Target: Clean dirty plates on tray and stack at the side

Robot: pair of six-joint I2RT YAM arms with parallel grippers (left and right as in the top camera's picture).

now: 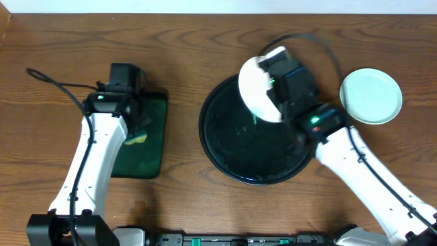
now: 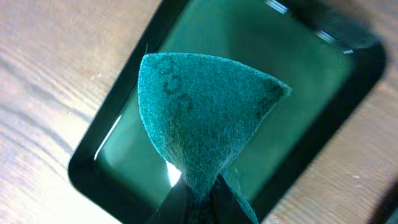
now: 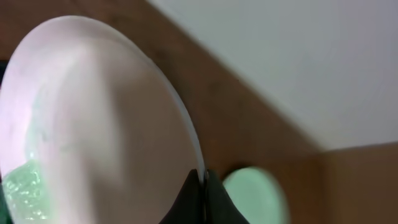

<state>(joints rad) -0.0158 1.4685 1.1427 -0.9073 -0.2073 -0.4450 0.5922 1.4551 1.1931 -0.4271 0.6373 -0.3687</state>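
Observation:
The teal scrub pad hangs above the dark-green tray's bare bottom point(image 1: 141, 145), so my left gripper lowers the pad onto the tray's bottom and opens next.
The large round black tray point(image 1: 232, 154) sits at centre. My right gripper point(image 1: 276, 85) is shut on the rim of a white plate point(image 1: 256, 89) and holds it tilted on edge above the tray's far side. In the right wrist view the plate point(image 3: 93, 124) fills the left, with a green smear at its lower left, and the jaws point(image 3: 203, 183) pinch its rim. A clean pale-mint plate point(image 1: 371, 96) lies on the table to the right; it also shows in the right wrist view point(image 3: 258, 196). My left gripper point(image 2: 199, 202) is shut on a teal scrub pad point(image 2: 205, 112) above the rectangular dark-green tray point(image 2: 118, 143).
The rectangular dark-green tray point(image 1: 147, 137) lies at the left, under the left arm point(image 1: 95, 150). A black cable point(image 1: 58, 85) loops from the left arm above the table at far left. The table's back edge meets a pale wall at the top.

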